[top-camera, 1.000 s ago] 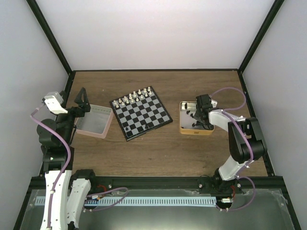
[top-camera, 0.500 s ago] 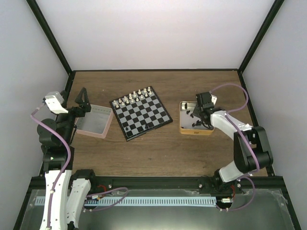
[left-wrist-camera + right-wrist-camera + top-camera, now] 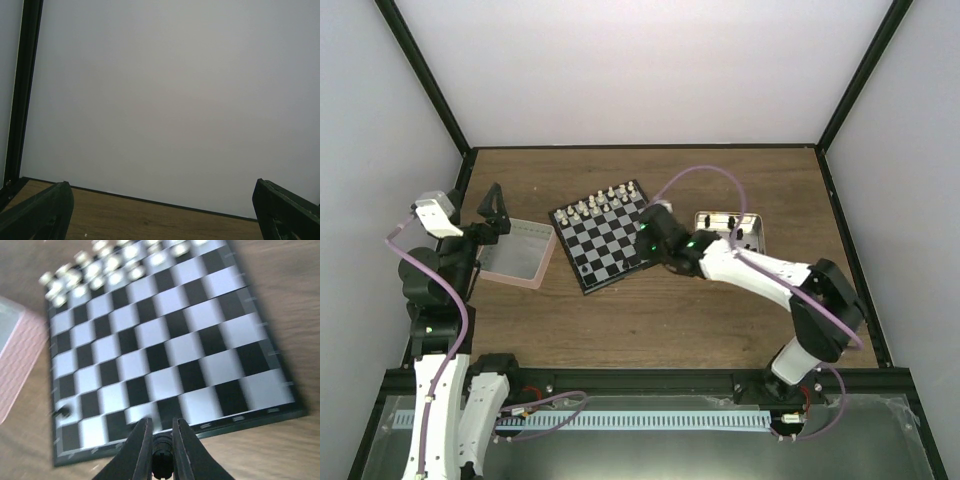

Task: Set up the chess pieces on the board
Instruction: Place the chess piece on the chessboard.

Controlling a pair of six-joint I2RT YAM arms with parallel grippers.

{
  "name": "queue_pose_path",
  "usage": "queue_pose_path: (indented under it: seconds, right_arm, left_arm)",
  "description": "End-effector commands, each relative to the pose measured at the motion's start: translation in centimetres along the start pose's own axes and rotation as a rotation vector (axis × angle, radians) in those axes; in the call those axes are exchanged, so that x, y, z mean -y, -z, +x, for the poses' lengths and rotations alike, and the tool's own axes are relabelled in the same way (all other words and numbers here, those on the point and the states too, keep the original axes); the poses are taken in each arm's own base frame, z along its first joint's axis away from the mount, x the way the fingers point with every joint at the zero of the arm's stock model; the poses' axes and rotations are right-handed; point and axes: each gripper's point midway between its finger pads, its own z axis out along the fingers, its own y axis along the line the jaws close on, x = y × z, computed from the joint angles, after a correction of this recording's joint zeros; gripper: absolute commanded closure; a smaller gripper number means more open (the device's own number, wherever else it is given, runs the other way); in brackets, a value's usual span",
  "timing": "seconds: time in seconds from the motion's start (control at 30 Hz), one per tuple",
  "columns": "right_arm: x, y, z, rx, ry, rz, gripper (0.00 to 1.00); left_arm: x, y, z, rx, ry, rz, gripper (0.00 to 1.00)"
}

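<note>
My right gripper goes left in the top view next, then down onto the board's corner square beside the small black piece to release, since that square is empty.
The board (image 3: 620, 243) lies at mid-table, with white chess pieces (image 3: 605, 201) in rows along its far edge and one black piece (image 3: 583, 269) near its near-left corner. My right gripper (image 3: 645, 238) hangs over the board's near-right part. In the right wrist view it (image 3: 161, 440) is shut on a black piece (image 3: 163, 456) just above the board's near rim (image 3: 200, 426). More black pieces (image 3: 736, 234) lie in the metal tin (image 3: 705, 222) to the right. My left gripper (image 3: 492, 213) is open and empty, raised over the pink tin; its fingertips (image 3: 42, 212) stand wide apart.
A pink tin (image 3: 518, 253) stands left of the board and also shows in the right wrist view (image 3: 15, 357). Black frame posts and white walls bound the table on three sides. The right arm stretches across from the right base to the board.
My right gripper has left the metal tin and swung left to the board's near-right part with a black piece in it. The left arm has not moved.
</note>
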Motion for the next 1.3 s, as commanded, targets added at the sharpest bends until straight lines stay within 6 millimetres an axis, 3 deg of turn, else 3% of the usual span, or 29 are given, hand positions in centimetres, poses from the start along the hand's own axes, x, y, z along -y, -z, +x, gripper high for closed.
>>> queue_pose_path:
  seconds: [0.0,0.13,0.23,0.6,1.27]
  right_arm:
    - [-7.3,-0.1,3.0,-0.053,0.106,-0.124,0.94]
    - [-12.1,-0.6,5.5,-0.084,0.204,-0.197,0.94]
    - [-13.5,-1.9,7.1,-0.113,0.258,-0.196,0.94]
    - [-14.4,-6.3,9.6,-0.175,0.321,-0.172,0.93]
    - [-14.8,-8.8,10.6,-0.200,0.361,-0.158,0.89]
  left_arm:
    - [0.4,0.1,-0.2,0.015,-0.003,0.019,0.00]
    - [0.5,0.2,-0.2,0.014,-0.003,0.023,0.00]
    - [0.5,0.2,-0.2,0.015,-0.004,0.020,0.00]
    - [0.5,0.1,-0.1,0.010,-0.005,0.021,0.00]
    - [0.5,-0.1,0.1,0.004,-0.004,0.021,0.00]
